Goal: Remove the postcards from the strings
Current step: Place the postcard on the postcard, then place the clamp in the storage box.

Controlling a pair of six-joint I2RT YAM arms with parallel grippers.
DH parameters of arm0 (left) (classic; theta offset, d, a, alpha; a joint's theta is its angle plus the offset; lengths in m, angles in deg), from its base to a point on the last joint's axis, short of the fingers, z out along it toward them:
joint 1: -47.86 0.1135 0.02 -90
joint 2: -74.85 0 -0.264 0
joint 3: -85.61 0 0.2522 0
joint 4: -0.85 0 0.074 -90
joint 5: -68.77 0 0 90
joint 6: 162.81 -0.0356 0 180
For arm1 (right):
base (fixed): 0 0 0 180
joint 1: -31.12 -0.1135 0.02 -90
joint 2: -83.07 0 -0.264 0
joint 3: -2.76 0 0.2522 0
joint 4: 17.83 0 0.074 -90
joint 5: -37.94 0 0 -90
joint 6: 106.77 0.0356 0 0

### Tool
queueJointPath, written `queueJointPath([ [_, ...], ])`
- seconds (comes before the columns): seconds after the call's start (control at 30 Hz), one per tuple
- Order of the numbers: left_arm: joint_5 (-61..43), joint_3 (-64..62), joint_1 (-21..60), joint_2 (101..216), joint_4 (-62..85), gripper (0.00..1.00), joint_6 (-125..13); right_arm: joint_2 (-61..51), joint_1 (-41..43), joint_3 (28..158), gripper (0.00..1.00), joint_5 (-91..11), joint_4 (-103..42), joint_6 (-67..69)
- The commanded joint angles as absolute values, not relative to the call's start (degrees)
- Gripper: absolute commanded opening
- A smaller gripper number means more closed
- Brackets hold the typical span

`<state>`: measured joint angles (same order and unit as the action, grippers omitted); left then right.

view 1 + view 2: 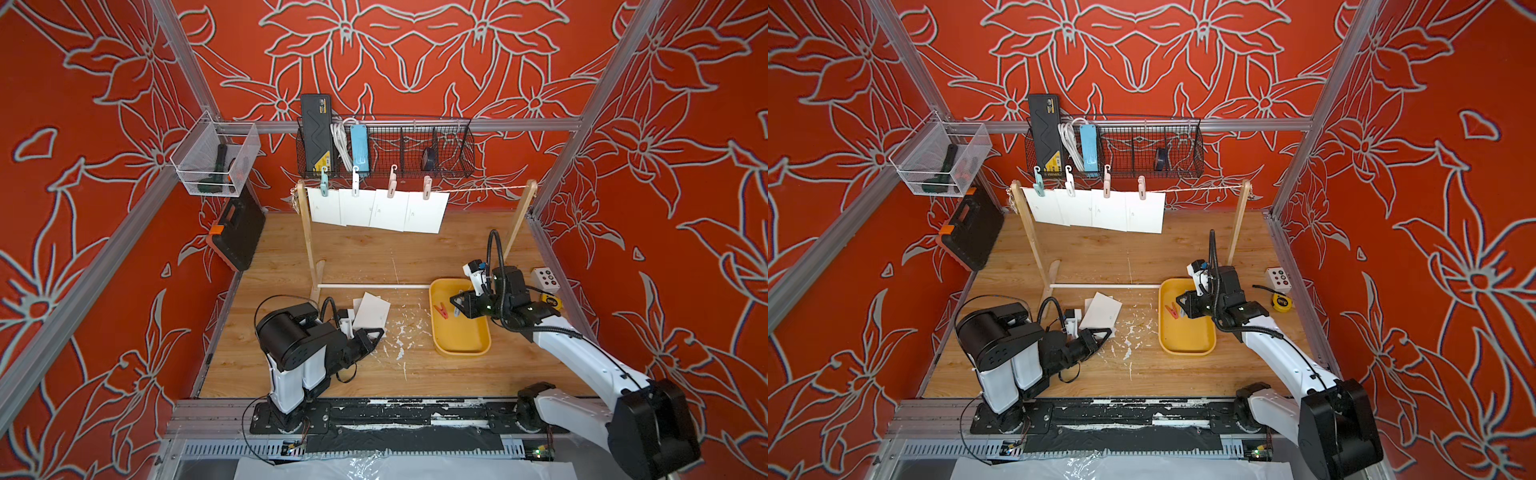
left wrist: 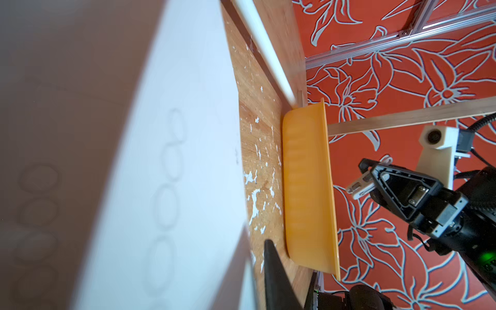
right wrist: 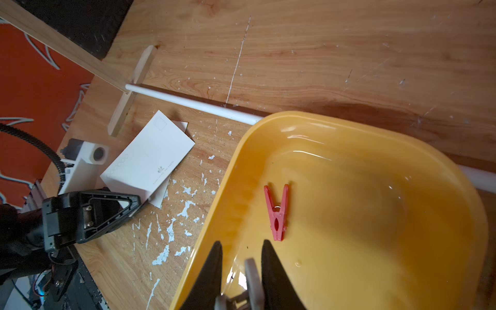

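Note:
The right gripper eases down toward the bottom of the tray beside the red peg next and releases the pale grey peg, since one removed peg already lies there.
Several white postcards [image 1: 376, 208] [image 1: 1096, 210] hang by pastel pegs [image 1: 355, 180] from the strings [image 1: 482, 192] [image 1: 1200, 190]. One more postcard is held up in my left gripper, above another on the table. My left gripper [image 1: 382, 331] [image 1: 1110, 330] [image 3: 137, 201] is at their near edge. In the left wrist view a postcard [image 2: 174, 134] fills the frame beside one black finger [image 2: 271, 265], and the grip is hidden. My right gripper [image 1: 454, 300] [image 1: 1179, 299] [image 3: 243, 244] hovers over the yellow tray [image 1: 461, 353] [image 3: 402, 214], shut on a pale grey peg [image 3: 251, 271] [image 2: 359, 186].
A red peg [image 1: 440, 311] [image 3: 277, 212] lies in the tray. The rack's white rod [image 1: 374, 286] runs between the post feet, just behind the tray. A button box [image 1: 544, 278] and tape measure [image 1: 548, 300] sit at right. A black case [image 1: 237, 232] leans on the left wall.

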<state>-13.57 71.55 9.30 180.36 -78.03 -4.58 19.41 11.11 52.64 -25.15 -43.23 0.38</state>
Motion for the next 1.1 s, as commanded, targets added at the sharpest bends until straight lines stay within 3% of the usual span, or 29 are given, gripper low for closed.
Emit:
queueJointPath([
  [0.0,-14.5,72.7,9.7,179.0,-88.8,0.21,-3.3,18.6,10.4,51.5,0.25,-27.6,-41.4,0.9],
  [0.13,-13.9,73.6,9.7,177.4,-87.8,0.34,-2.8,17.5,9.9,50.8,0.25,-29.0,-40.7,1.3],
  [0.27,-13.8,74.9,9.7,173.2,-82.7,0.53,-2.0,16.6,9.8,50.5,0.25,-29.4,-39.9,1.2],
  [0.43,-14.0,75.4,9.7,161.1,-66.8,0.64,-3.3,14.1,9.6,50.8,0.29,-30.3,-39.7,1.3],
  [0.53,-15.4,74.2,9.7,147.9,-48.4,0.73,-6.6,13.1,9.4,50.8,0.37,-31.2,-38.9,1.4],
  [0.6,-18.3,72.1,9.7,137.2,-32.4,0.82,-9.4,12.4,9.2,51.3,0.49,-31.6,-39.4,1.3],
  [0.7,-23.2,72.5,9.7,122.9,-18.8,0.91,-10.6,12.2,8.9,51.5,0.59,-32.4,-39.4,1.3],
  [0.9,-25.1,74.5,9.7,107.6,-6.2,0.92,-9.1,16.4,8.3,52.4,0.62,-34.4,-42.0,1.2],
  [1.0,-25.5,73.3,9.8,106.8,-2.7,0.88,-9.1,19.4,8.1,53.9,0.62,-34.9,-44.3,0.9],
  [1.07,-24.2,71.9,9.8,108.2,-2.7,0.80,-10.7,20.9,8.0,55.0,0.61,-34.8,-46.0,0.7],
])
